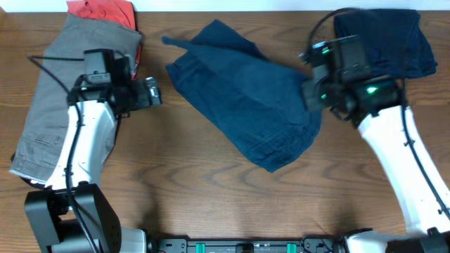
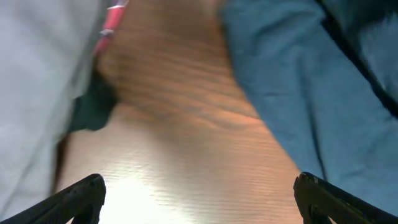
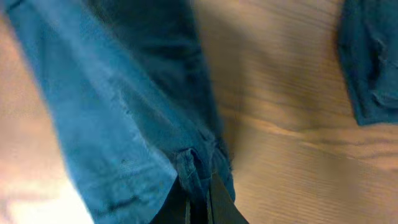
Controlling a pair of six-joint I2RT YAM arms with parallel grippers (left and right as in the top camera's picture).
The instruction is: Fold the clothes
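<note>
I will move my right gripper to the right in the overhead view, over the wood (image 3: 333,143) beside the navy garment, and let go, because the denim is crumpled.
Dark blue denim shorts (image 1: 246,105) lie crumpled across the middle of the wooden table. My right gripper (image 1: 309,95) is shut on their right edge; the right wrist view shows the fingers (image 3: 198,202) pinching a denim fold (image 3: 143,124). My left gripper (image 1: 151,93) is open and empty over bare wood to the left of the denim; its fingertips (image 2: 199,196) are wide apart, the denim (image 2: 298,81) to their right. Grey-khaki shorts (image 1: 53,91) lie at the left under the left arm, a red-orange garment (image 1: 102,10) above them. A dark navy garment (image 1: 390,39) lies at the top right.
The table's wood surface (image 1: 211,197) runs along the front. The arm bases stand at the near edge (image 1: 246,246). In the left wrist view the grey-khaki cloth (image 2: 37,81) fills the left side, and a dark patch (image 2: 93,109) lies beside it.
</note>
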